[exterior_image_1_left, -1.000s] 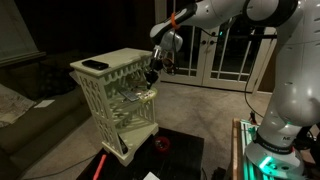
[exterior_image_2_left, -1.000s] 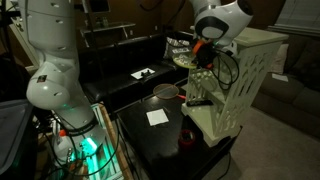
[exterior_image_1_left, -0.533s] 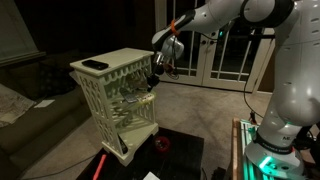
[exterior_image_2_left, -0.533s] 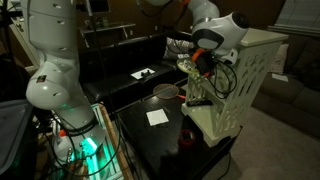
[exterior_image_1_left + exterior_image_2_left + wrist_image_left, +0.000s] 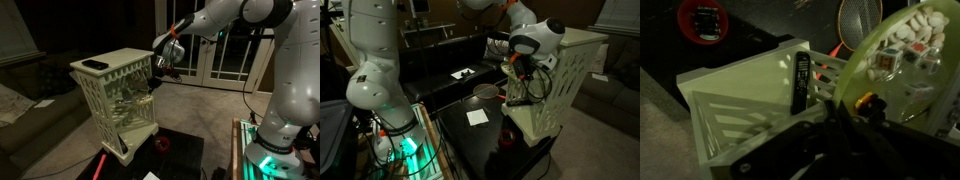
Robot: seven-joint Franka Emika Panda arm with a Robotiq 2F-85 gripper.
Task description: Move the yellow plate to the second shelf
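My gripper will next move down and in through the rack's open front over the second shelf (image 5: 128,103) and let go of the plate's rim, because the plate is not yet resting on the shelf.
The yellow plate (image 5: 868,52) is tilted and held by its rim in my gripper (image 5: 832,128), which is shut on it. In both exterior views the gripper (image 5: 156,74) (image 5: 517,76) is at the open front of the cream-white rack (image 5: 105,85), just below its top board. The plate (image 5: 146,96) is held in the air at the front edge of the second shelf (image 5: 128,103). In an exterior view the plate (image 5: 510,70) shows edge-on beside the rack's lattice side (image 5: 560,85), and the shelf boards are hidden behind my arm.
A flat black rectangular object (image 5: 93,65) (image 5: 800,80) lies on the rack's top board. The rack stands on a black table with a red bowl (image 5: 162,144) (image 5: 702,20), a white paper (image 5: 477,117) and a badminton racket (image 5: 486,92). The robot base (image 5: 270,140) is nearby.
My gripper has moved down and in towards the rack's front with the plate. The plate has gone a little lower, near the level of the middle shelf.
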